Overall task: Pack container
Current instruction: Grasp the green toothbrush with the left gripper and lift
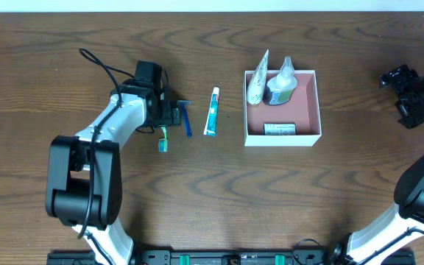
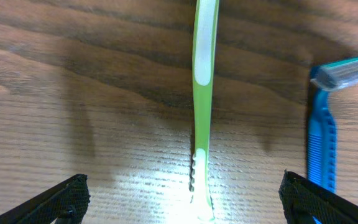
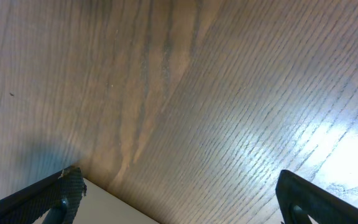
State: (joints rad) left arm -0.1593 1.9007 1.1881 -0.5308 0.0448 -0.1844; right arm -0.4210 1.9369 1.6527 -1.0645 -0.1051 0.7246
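My left gripper should next move straight down over the green toothbrush's thin neck [image 2: 201, 144] and close there, because the toothbrush already runs between its open fingers, clear of the razor [image 2: 323, 137].
The container [image 1: 307, 101], a square white box with a pink inside, stands right of centre and holds a white pouch [image 1: 258, 86], a small bottle [image 1: 280, 87] and a flat packet [image 1: 279, 129]. A green toothbrush [image 1: 163, 139] lies on the wood at the left, beside a blue razor [image 1: 187, 118]. My left gripper [image 1: 172, 115] hovers over them, open. In the left wrist view the toothbrush [image 2: 204, 87] runs between the spread jaws of the left gripper [image 2: 185, 196], untouched, with the razor [image 2: 323, 137] at the right. My right gripper [image 1: 408, 96] is open at the far right, over bare wood, and it [image 3: 179, 193] holds nothing.
A white and green toothpaste tube [image 1: 211, 112] lies between the razor and the container. In the right wrist view a pale surface [image 3: 114, 208] shows beyond the table's edge at the bottom left.
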